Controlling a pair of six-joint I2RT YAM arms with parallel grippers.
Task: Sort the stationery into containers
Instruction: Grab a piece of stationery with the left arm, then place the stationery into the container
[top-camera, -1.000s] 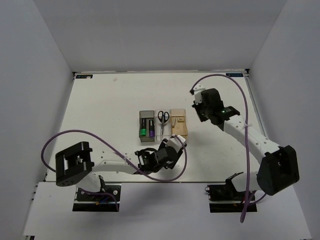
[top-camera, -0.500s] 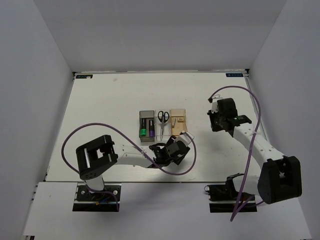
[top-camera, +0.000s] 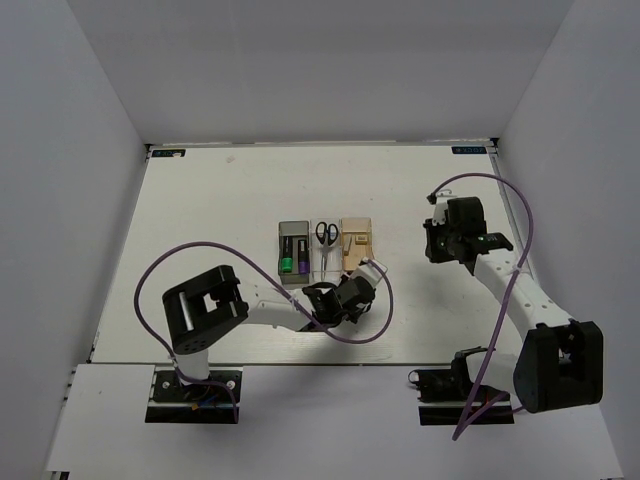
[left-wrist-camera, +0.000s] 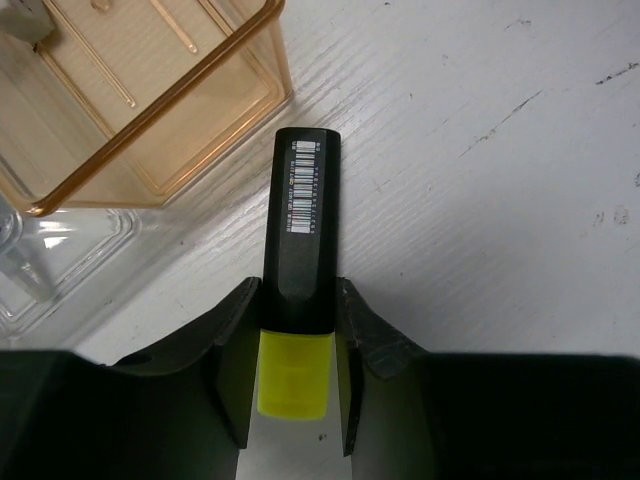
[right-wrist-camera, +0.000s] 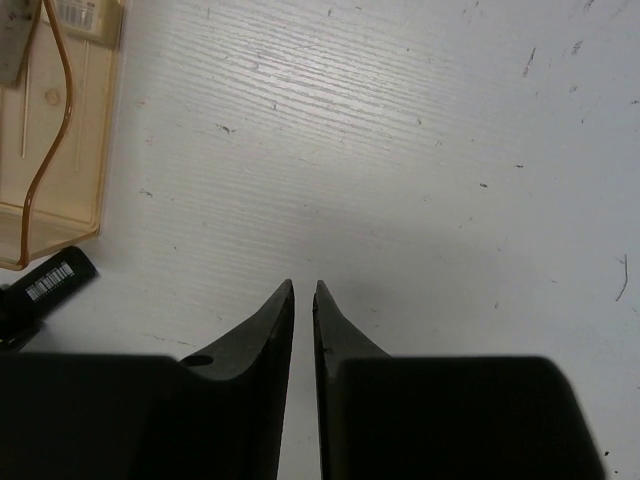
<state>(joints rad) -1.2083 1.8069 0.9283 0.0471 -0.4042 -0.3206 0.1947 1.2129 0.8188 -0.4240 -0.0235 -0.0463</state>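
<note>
The left gripper lifts outward and to the left in the top view next, then lowers over the dark grey bin (top-camera: 292, 228), because other highlighters lie there.
A black highlighter with a yellow end (left-wrist-camera: 303, 215) lies on the table just in front of the orange bin (left-wrist-camera: 215, 58). My left gripper (left-wrist-camera: 297, 290) is shut on its body near the yellow end. From above, the left gripper (top-camera: 360, 285) sits low at the orange bin's (top-camera: 358, 264) near right corner. The dark grey bin (top-camera: 292, 228) holds a green highlighter (top-camera: 288, 262) and a purple one (top-camera: 301, 262). The clear bin (top-camera: 326, 264) holds the scissors (top-camera: 326, 234). My right gripper (right-wrist-camera: 304, 287) is slightly open and empty over bare table, right of the bins, as the top view (top-camera: 436, 243) also shows.
The highlighter's black end (right-wrist-camera: 55, 282) and the orange bin (right-wrist-camera: 60, 215) show at the left of the right wrist view. A small pale item (top-camera: 357, 240) lies in the orange bin. The clear bin's corner (left-wrist-camera: 60, 260) is left of the left gripper. Purple cables loop beside both arms.
My left gripper has moved right and forward to the orange bin's near corner, onto the yellow highlighter. My right arm has drawn back to the right, away from the bins.
</note>
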